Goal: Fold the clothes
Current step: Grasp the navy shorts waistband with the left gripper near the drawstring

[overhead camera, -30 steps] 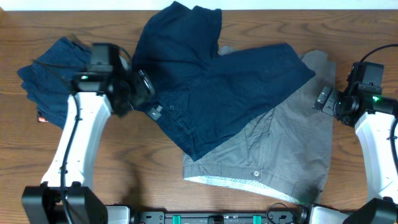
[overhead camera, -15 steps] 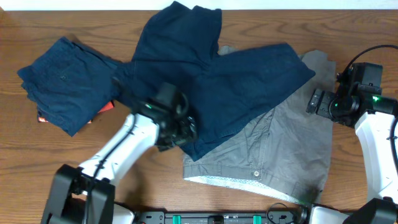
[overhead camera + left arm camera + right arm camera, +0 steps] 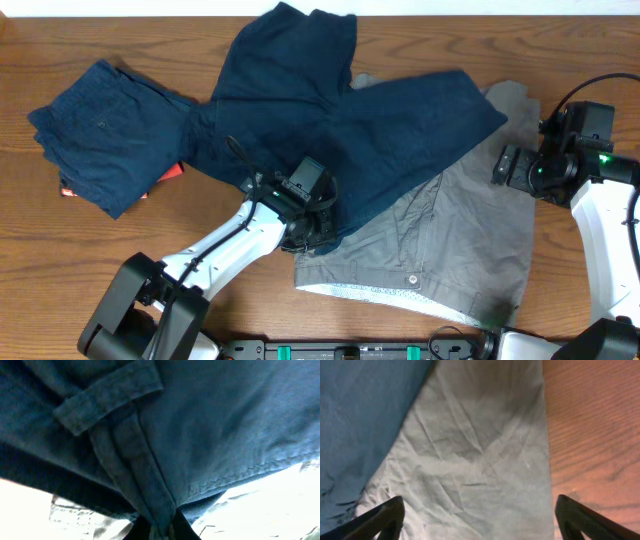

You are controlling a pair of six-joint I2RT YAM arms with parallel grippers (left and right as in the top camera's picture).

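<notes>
My left gripper will next draw the fold it holds to the left in the overhead view, off the overlapped grey pair, and release it, since bare wood lies there.
Dark navy shorts (image 3: 340, 130) lie spread across the middle of the table, overlapping a light grey pair (image 3: 450, 250) with white trim along its near edge. My left gripper (image 3: 318, 222) sits at the navy pair's near edge, shut on a folded seam of the navy shorts (image 3: 150, 460). The dark fingers (image 3: 186, 527) pinch that seam at the bottom of the left wrist view. My right gripper (image 3: 505, 165) hovers open over the grey pair's right side. In the right wrist view its fingertips (image 3: 382, 517) stand wide apart above the grey fabric (image 3: 470, 460), holding nothing.
A folded navy garment (image 3: 100, 130) rests at the left, with something red (image 3: 170, 172) showing beneath it. Bare wooden table (image 3: 595, 435) lies just right of the grey pair. A dark rail (image 3: 350, 350) runs along the near edge.
My left arm swung from beside the folded pile to the navy shorts' near edge and its jaws closed on the seam. The right gripper shifted slightly left over the grey fabric.
</notes>
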